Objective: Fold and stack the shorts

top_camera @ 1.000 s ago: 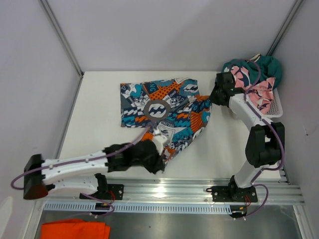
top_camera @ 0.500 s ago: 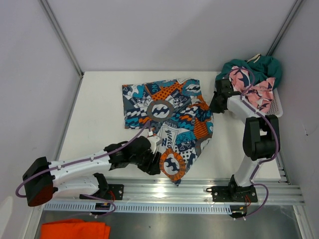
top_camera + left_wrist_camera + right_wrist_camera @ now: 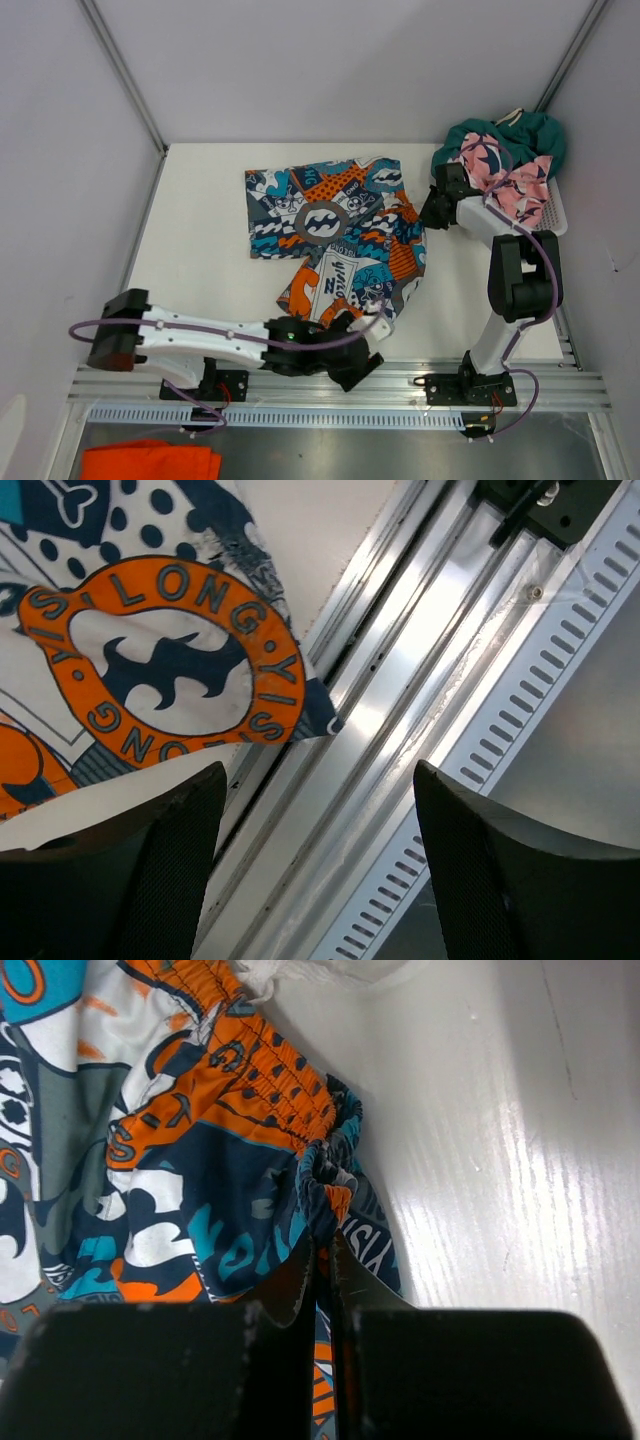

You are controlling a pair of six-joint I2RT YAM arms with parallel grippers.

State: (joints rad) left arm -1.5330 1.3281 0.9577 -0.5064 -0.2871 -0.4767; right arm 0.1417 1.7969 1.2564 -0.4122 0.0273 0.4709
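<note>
My left gripper comes down onto the leg hem's pointed corner point(image 3: 322, 718) beside the orange circle point(image 3: 170, 670) and closes next, because that corner juts out over the metal bar.
The blue, orange and white printed shorts point(image 3: 335, 235) lie spread on the white table point(image 3: 200, 200), one leg reaching the front edge. In the left wrist view the leg's hem with its orange circle point(image 3: 170, 670) ends at the metal rail. My left gripper point(image 3: 362, 350) point(image 3: 320, 820) hangs open just past that hem, over the rail, with nothing between its fingers point(image 3: 165, 865). My right gripper point(image 3: 432, 212) point(image 3: 327, 1245) is shut on the bunched waistband of the printed shorts point(image 3: 200, 1140) at their right side. Pink shark shorts point(image 3: 512, 180) and teal shorts point(image 3: 535, 130) are heaped at the back right.
A white mesh basket point(image 3: 556, 215) holds the pink and teal heap in the back right corner. The aluminium rail point(image 3: 300, 385) point(image 3: 420, 720) with both arm bases runs along the table's front edge. An orange cloth point(image 3: 150, 462) lies below the rail at the lower left.
My left gripper has let go of the shorts' leg, opened, and swung right to the front edge over the rail. The leg now lies flat. The right gripper kept its grip, moving lower.
</note>
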